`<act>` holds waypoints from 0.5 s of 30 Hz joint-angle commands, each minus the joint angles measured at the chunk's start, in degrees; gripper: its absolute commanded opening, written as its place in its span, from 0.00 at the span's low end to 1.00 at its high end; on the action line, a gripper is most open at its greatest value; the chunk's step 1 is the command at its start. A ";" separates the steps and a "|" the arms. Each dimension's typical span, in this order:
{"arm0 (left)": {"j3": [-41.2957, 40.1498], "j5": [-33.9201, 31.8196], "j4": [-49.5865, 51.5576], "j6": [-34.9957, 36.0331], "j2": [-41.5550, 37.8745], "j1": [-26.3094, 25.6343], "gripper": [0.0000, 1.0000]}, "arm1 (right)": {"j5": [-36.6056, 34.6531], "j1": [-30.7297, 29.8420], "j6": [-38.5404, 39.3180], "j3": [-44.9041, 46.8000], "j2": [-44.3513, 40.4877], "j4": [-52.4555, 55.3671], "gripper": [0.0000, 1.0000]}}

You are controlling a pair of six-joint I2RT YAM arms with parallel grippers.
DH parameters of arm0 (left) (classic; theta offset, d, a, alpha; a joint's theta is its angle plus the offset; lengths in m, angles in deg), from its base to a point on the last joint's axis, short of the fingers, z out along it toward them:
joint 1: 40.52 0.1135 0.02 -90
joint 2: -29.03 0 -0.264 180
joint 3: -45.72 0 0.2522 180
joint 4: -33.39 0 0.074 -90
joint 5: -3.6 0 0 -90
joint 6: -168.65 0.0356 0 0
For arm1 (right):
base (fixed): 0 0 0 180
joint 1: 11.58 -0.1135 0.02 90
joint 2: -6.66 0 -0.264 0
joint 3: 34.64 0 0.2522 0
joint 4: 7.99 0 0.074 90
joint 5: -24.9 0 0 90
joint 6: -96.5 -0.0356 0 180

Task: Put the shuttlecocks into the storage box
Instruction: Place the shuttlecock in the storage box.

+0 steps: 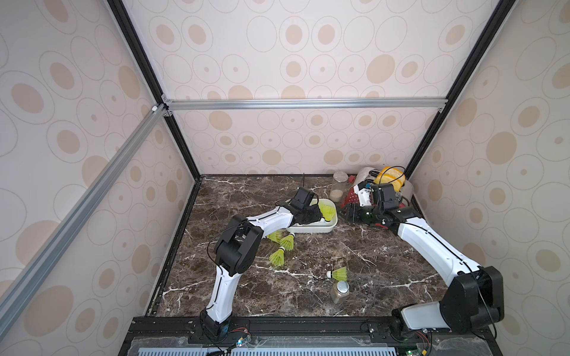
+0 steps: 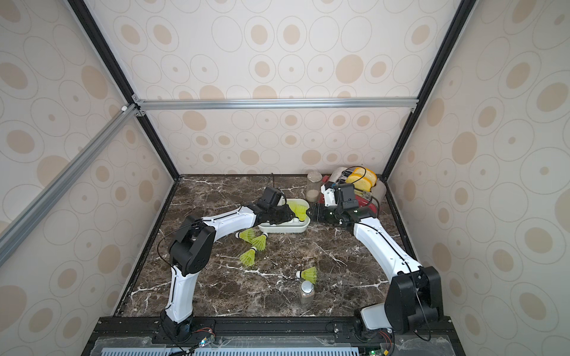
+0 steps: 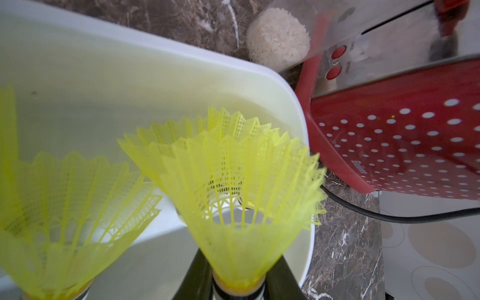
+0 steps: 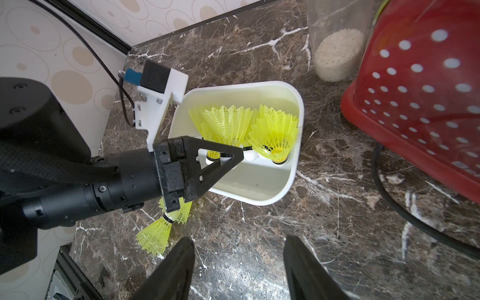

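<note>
The left gripper needs to go down slightly and release the shuttlecock's base, which is already within the box's rim, because the box's end by the toaster is directly below.
The white storage box sits mid-table, and several neon yellow shuttlecocks stand inside it. My left gripper reaches over the box and is shut on the black-banded base of one shuttlecock, whose skirt points toward the camera. In both top views three shuttlecocks lie on the marble just in front of the box. Another shuttlecock lies nearer the front. My right gripper hovers open over bare marble beside the box's right end, holding nothing.
A red dotted toaster stands right of the box, with a yellow item on top and its black cable on the marble. A rice jar stands behind the box. A second jar stands near the front shuttlecock.
</note>
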 commanded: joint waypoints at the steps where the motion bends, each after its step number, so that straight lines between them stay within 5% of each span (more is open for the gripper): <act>1: 0.21 -1.40 -1.06 -1.14 0.43 -0.07 0.19 | -0.16 0.19 -0.35 -0.48 0.17 -1.28 0.61; 15: -2.23 -0.76 -1.44 -1.05 -0.02 -0.36 0.22 | 0.17 0.17 -0.60 -1.11 1.68 -1.27 0.61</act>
